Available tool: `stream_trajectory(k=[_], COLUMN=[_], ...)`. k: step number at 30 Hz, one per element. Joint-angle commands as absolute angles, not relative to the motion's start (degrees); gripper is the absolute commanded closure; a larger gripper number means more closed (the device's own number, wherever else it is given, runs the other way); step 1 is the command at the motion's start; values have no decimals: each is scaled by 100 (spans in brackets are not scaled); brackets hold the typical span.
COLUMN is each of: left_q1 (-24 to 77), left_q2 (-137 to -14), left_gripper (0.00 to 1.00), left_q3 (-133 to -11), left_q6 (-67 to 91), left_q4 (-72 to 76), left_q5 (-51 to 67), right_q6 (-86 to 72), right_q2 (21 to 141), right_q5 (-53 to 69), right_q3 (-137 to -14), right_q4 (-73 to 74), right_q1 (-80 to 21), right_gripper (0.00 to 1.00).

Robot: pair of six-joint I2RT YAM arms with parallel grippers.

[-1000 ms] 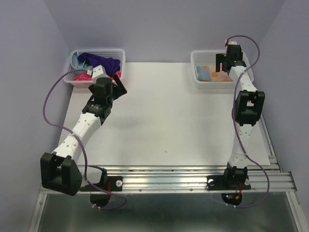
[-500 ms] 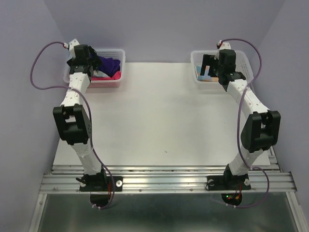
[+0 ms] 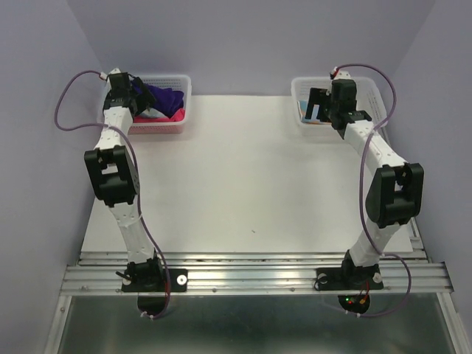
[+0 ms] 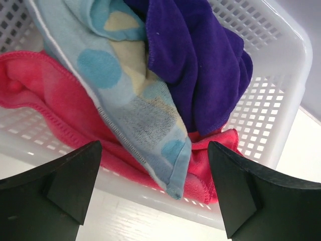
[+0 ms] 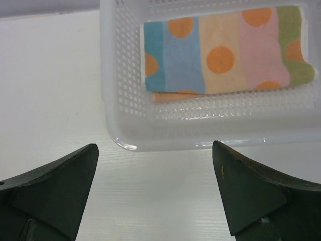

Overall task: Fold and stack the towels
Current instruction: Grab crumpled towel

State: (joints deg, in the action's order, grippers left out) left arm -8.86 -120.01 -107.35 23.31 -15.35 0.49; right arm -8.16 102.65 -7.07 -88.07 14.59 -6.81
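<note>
My left gripper comes down next onto the light blue towel's corner (image 4: 172, 179), since it lies below between the open fingers, uncovered atop the pink-red towel (image 4: 45, 95).
In the left wrist view a light blue spotted towel (image 4: 125, 100) drapes over a bright pink-red towel (image 4: 45, 95) and beside a dark purple towel (image 4: 200, 60), all loose in the left mesh basket (image 4: 273, 110). My left gripper (image 4: 155, 196) hangs open just above the basket's near rim, holding nothing. In the right basket (image 5: 200, 135) a folded spotted towel (image 5: 220, 55) lies flat on an orange-tan towel (image 5: 175, 95). Short of that basket, my right gripper (image 5: 155, 201) stands open and empty over the white table. From above, the left gripper (image 3: 140, 96) and right gripper (image 3: 318, 107) sit at their baskets.
The white table top (image 3: 251, 177) stretches between the two baskets at its back corners. Purple-grey walls close in behind and at both sides. A metal rail (image 3: 258, 269) with both arm bases runs along the near edge.
The left arm has swung from a low bend over the table to the basket's left end. The right arm shifted left to the right basket's front-left corner. Both grippers stayed open.
</note>
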Motion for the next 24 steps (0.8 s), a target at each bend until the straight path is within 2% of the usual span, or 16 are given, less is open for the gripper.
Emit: stream_trajectory(k=[1,9,13,16,17,22,24], left_q1=[-914,-914,-923,-932,-932,-941,-949], left_q2=[-12137,-12234,-12261,-12340,-12357,-12419,-12393], left_gripper=[1,3,9,23,31,47,65], left_q3=[-11250,-11259,-11259,-11285,-11329,-11391,-11364], left_q6=[2399,2487,2522,2558,2549,2575,2566], left_q4=[-1494,-1521,-1529,-1538,-1564,-1679,-1687], left_q5=[439,466,404,413,413,457,545], right_q6=[-747,-633,-668,-668,-668,-677,-686], right_q2=[10371,10371,10345,10345,10345,10301,10283], right_q5=[-992,-1556,-1503,-1494,-1503,-1626,-1635], right_q3=[-9123,-9105,-9062,-9070,-9070,-9018,-9009], right_q4=[1415,1459,1406,1415,1415,1380,1371], right_q1=[-650,-659,-659,-659,-659,-659,-650], right_gripper=[0,0,0,0,0,0,0])
